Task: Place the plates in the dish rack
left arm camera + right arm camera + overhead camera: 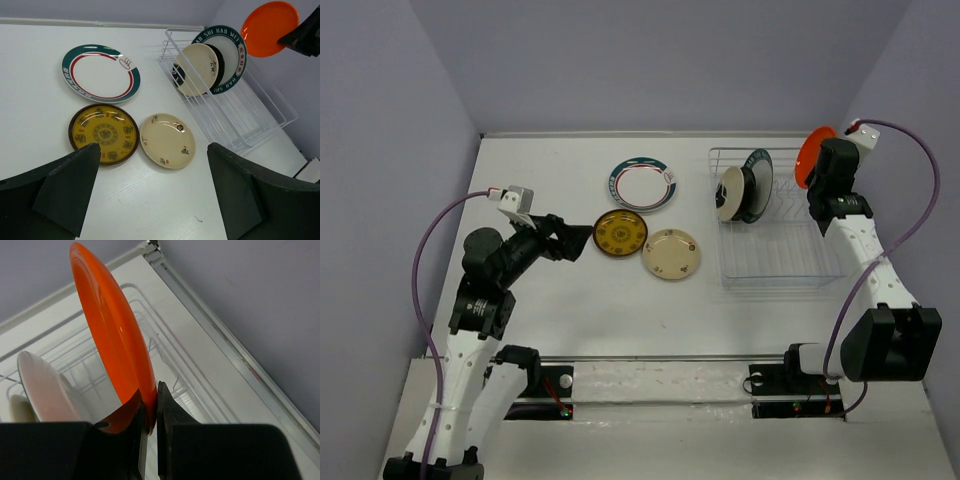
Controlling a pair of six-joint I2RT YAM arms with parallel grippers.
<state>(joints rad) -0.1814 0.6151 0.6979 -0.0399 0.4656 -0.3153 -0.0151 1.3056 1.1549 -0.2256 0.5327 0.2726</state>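
I need to move my right gripper toward the lettered white plate and lower the orange plate into the rack, because the rack is free beside that plate.
My right gripper [149,407] is shut on the rim of the orange plate [112,335], which it holds on edge in the air above the far right end of the dish rack [800,262]. In the rack stand a cream plate [731,192], a black plate [748,196] and a white plate with a dark lettered rim [759,165]. On the table lie a white plate with a green and red rim [644,184], a mustard-brown plate [620,233] and a cream plate [671,254]. My left gripper [152,192] is open and empty, just left of the mustard-brown plate.
The table's back wall runs close behind the rack, and the right wall is next to the right arm [865,250]. Bare tabletop [620,310] lies in front of the loose plates.
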